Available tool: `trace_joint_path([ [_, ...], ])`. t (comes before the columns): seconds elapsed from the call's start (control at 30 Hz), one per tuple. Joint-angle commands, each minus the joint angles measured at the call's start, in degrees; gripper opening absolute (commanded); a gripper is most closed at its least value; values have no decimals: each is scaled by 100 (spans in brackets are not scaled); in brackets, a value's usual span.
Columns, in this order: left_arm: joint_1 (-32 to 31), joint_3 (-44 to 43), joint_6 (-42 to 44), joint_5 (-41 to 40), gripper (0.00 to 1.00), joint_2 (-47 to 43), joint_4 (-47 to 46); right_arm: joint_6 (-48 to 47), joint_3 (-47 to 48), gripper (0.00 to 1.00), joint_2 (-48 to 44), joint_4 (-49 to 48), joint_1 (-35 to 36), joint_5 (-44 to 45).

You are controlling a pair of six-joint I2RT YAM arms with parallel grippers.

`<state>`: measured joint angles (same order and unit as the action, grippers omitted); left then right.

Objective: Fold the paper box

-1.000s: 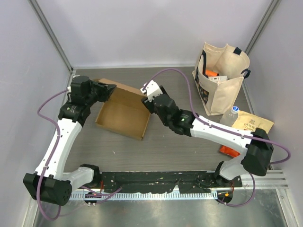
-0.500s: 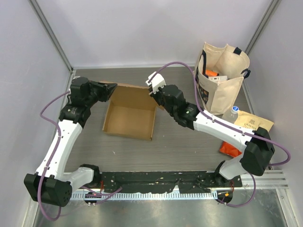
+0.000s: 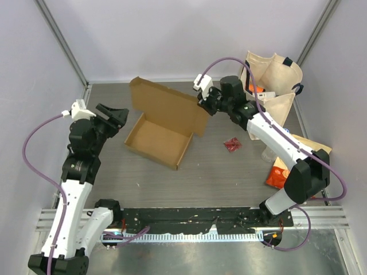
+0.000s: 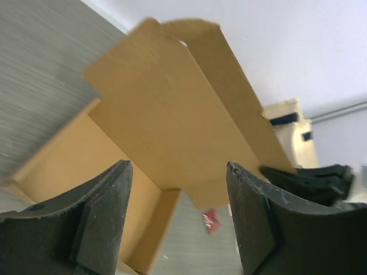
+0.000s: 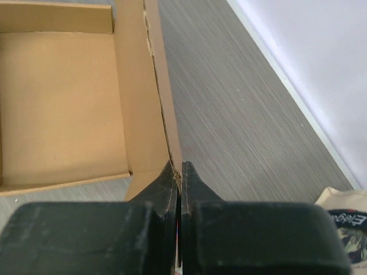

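The robot's right gripper holds only the opposite end, so the left gripper should go down, reach outward and turn onto the raised lid flap's free edge (image 3: 137,82) (image 4: 194,30).
The paper box (image 3: 156,137) is a brown cardboard tray lying mid-table, its big lid flap (image 3: 167,105) standing up at the back. My right gripper (image 3: 205,106) is shut on the right end of that flap; in the right wrist view the closed tips (image 5: 179,172) pinch the cardboard edge beside the tray (image 5: 63,103). To the left of the box, my left gripper (image 3: 119,116) hangs open and apart from it. Its wrist view looks between the spread fingers (image 4: 97,217) at the raised flap (image 4: 172,114), with nothing held at the left gripper (image 4: 178,212).
A cream tote bag (image 3: 274,86) stands at the back right, close behind the right arm. A small red wrapper (image 3: 233,144) lies right of the box, also seen as the red wrapper (image 4: 211,220). An orange snack bag (image 3: 278,173) lies at the right edge.
The left gripper let go of the box, opened and drew back to the left. The right gripper closed on the lid flap and pulled it toward the back right.
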<state>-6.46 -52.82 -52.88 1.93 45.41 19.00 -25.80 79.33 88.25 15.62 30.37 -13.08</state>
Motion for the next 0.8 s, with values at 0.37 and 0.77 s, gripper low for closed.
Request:
trace_joint_path([
  [0.37, 347, -667, 3282, 1459, 75, 2823, -2543, -698, 925, 2, 193, 1162, -954, -2708],
  [0.77, 1093, -1784, 4427, 3259, 84, 4415, -2340, -777, 1146, 1, 325, 1330, -1024, -2910],
])
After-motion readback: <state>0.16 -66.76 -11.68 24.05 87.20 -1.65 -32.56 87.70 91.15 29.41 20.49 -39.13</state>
